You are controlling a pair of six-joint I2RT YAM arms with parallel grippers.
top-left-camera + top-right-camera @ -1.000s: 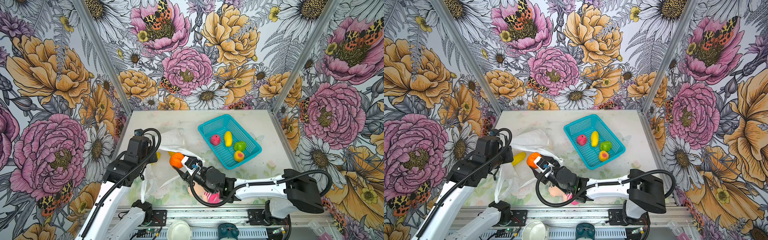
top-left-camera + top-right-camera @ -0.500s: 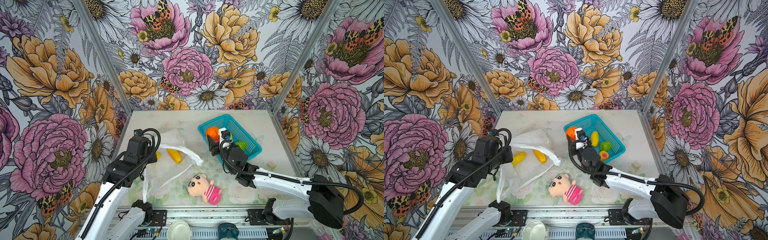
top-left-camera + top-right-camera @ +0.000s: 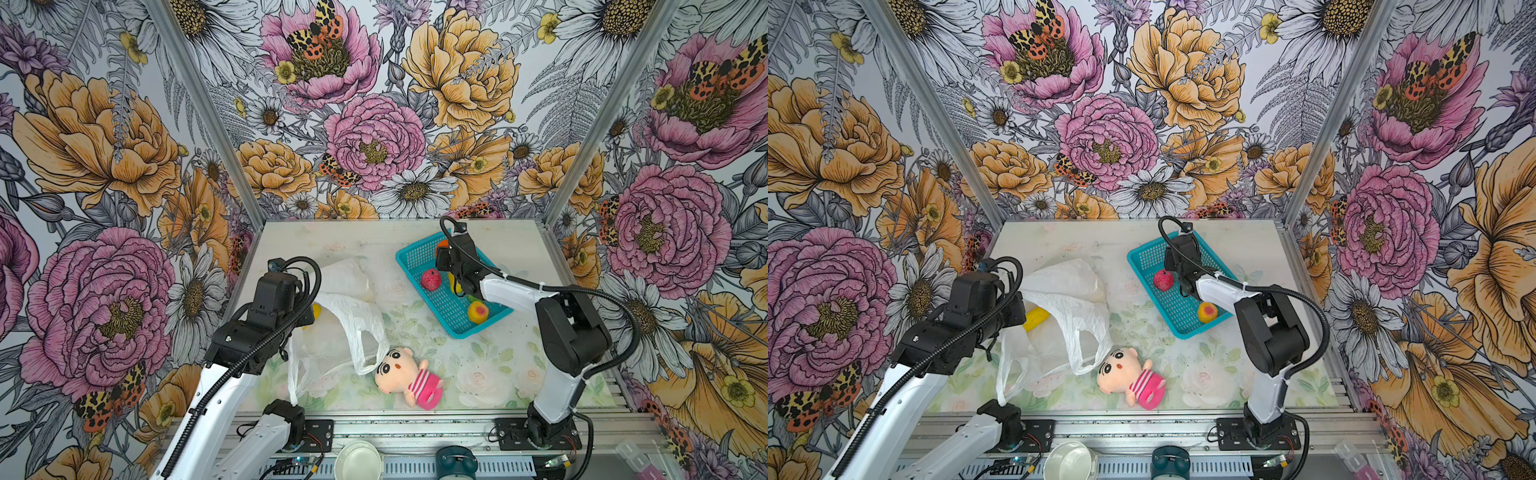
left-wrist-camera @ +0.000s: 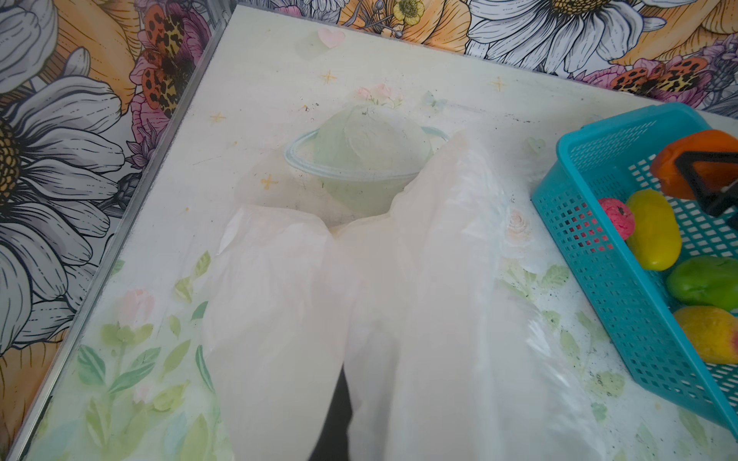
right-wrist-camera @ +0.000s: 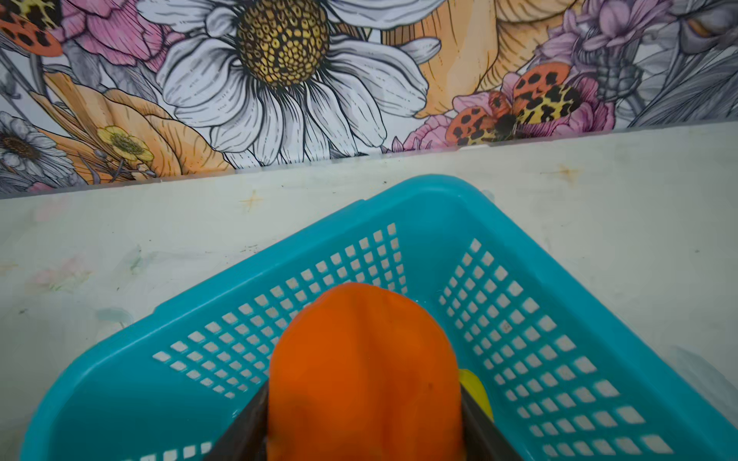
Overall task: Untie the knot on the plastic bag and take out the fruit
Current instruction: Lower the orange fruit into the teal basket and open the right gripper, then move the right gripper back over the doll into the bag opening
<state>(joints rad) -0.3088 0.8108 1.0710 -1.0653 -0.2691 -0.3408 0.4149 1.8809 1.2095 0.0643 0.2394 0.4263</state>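
The bottom of the basket is empty beyond the pink-red fruit. My right gripper needs to move down into the teal basket's far end (image 5: pixel 423 295) next and let go of the orange fruit (image 5: pixel 363 371) there.
The plastic bag (image 3: pixel 347 293) lies crumpled at the table's left, and my left gripper (image 3: pixel 306 312) is shut on its near edge; the white film (image 4: pixel 399 319) hides the jaws in the left wrist view. The knot is out of view; two handle loops (image 3: pixel 368 347) hang apart. A yellow fruit (image 3: pixel 1036 318) shows at the bag's mouth. My right gripper (image 5: pixel 363 423) is shut on the orange fruit (image 5: pixel 363 371) above the far corner of the teal basket (image 3: pixel 405 266). Inside the basket lie pink-red (image 4: pixel 617 219), yellow (image 4: pixel 655 231), green (image 4: pixel 703 279) and blushed yellow (image 4: pixel 711 335) fruit.
A pink-striped plush doll (image 3: pixel 405 374) lies near the front edge, touching a bag handle. Flowered walls close in the table on three sides. The right arm's links (image 3: pixel 573 328) stand over the front right of the table.
My right gripper has carried the orange fruit from the bag near the front to above the basket's far corner. The doll is uncovered. The left arm has stayed put.
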